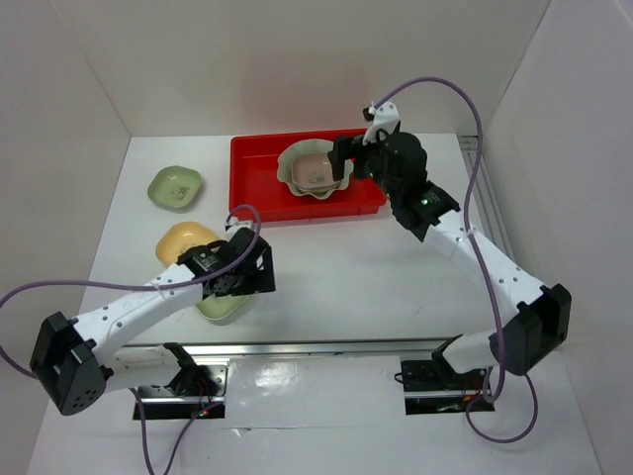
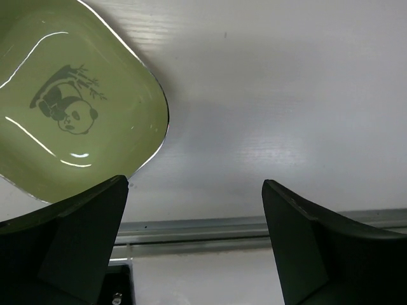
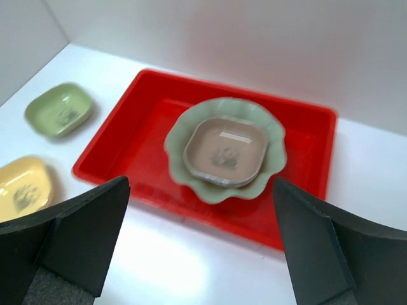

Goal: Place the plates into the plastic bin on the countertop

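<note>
The edge of the green panda plate is outside the gap between my fingers. My left gripper will next go down and move toward the plate, then put its fingers on both sides of its rounded corner [image 1: 245,302] [image 2: 161,130].
The red plastic bin [image 1: 257,183] [image 3: 127,146] stands at the back of the white countertop [image 1: 336,277]. In it lies the pale-green scalloped plate [image 1: 290,158] [image 3: 177,147] with a beige plate [image 1: 314,170] [image 3: 226,149] nested inside. My right gripper [image 1: 339,163] [image 3: 200,181] hovers open well above and to the right of them, holding nothing. A green panda plate [image 1: 220,309] [image 2: 70,108] lies near the front edge. My left gripper [image 1: 237,287] [image 2: 194,184] hangs open over that plate's right edge, empty. A yellow plate [image 1: 183,240] [image 3: 22,187] and another green plate [image 1: 175,186] [image 3: 60,109] lie at the left.
White walls close in the countertop on three sides. A metal rail [image 1: 326,348] [image 2: 254,227] runs along the near edge by the arm bases. Purple cables [image 1: 465,109] loop from both arms.
</note>
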